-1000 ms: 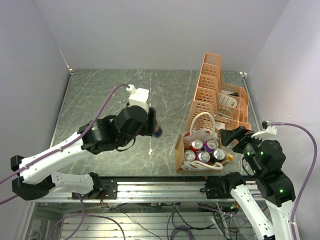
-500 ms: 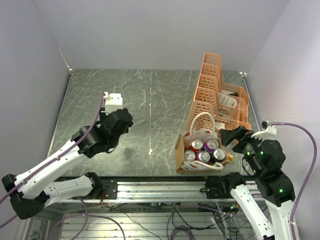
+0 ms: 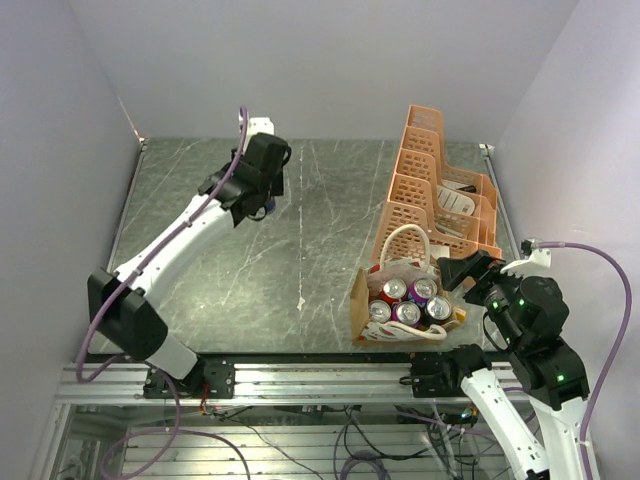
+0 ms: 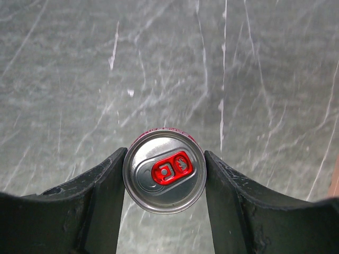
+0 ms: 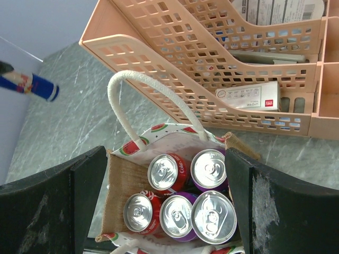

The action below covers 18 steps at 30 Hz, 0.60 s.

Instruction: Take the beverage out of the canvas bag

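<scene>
Next I will lower the can in my left gripper to release it on bare tabletop clear of the bag, below and to the gripper's left in the top view.
A slim beverage can (image 4: 165, 182) with a silver top and a red tab sits between the fingers of my left gripper (image 4: 164, 161), which is shut on its sides. From above, that left gripper (image 3: 263, 200) hangs over the far left of the table, the can's blue body (image 3: 263, 210) just below it. The canvas bag (image 3: 359, 297) stands at the near right, with several red and purple cans (image 5: 172, 172) upright inside its brown wall (image 5: 123, 177). My right gripper (image 5: 164, 182) hovers open above the bag, one finger on each side of it.
An orange lattice rack (image 3: 432, 178) holding boxes and papers stands just behind the bag, its front wall (image 5: 175, 79) near the white handle (image 5: 139, 95). Grey walls close in the table's left, back and right sides.
My left arm has carried the can from the table's middle out to the left, then toward the far back. The right arm and the bag have stayed put.
</scene>
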Motion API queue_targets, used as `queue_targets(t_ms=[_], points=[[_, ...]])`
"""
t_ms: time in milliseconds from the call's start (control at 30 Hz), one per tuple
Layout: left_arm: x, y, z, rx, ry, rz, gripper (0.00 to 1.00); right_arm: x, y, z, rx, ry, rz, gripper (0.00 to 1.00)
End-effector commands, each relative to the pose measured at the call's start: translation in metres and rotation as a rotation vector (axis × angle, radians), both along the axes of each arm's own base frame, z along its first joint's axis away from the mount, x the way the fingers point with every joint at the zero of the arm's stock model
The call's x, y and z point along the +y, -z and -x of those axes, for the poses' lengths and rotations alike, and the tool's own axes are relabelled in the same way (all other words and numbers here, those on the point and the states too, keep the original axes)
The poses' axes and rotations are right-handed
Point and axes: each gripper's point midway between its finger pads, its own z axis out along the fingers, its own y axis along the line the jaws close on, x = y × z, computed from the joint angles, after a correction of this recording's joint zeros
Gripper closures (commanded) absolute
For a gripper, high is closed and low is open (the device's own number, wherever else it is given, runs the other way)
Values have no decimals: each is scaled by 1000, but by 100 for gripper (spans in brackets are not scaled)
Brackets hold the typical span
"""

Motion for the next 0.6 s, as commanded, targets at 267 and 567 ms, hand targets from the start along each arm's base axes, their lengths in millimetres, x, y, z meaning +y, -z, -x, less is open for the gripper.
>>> queue_targets(t_ms=[267, 567], points=[[38, -36, -100, -150, -83, 65, 93, 0, 0, -4, -8, 4, 2, 7], [70, 14, -139, -102, -3, 118, 93, 0, 3, -6, 9, 10, 5, 7]])
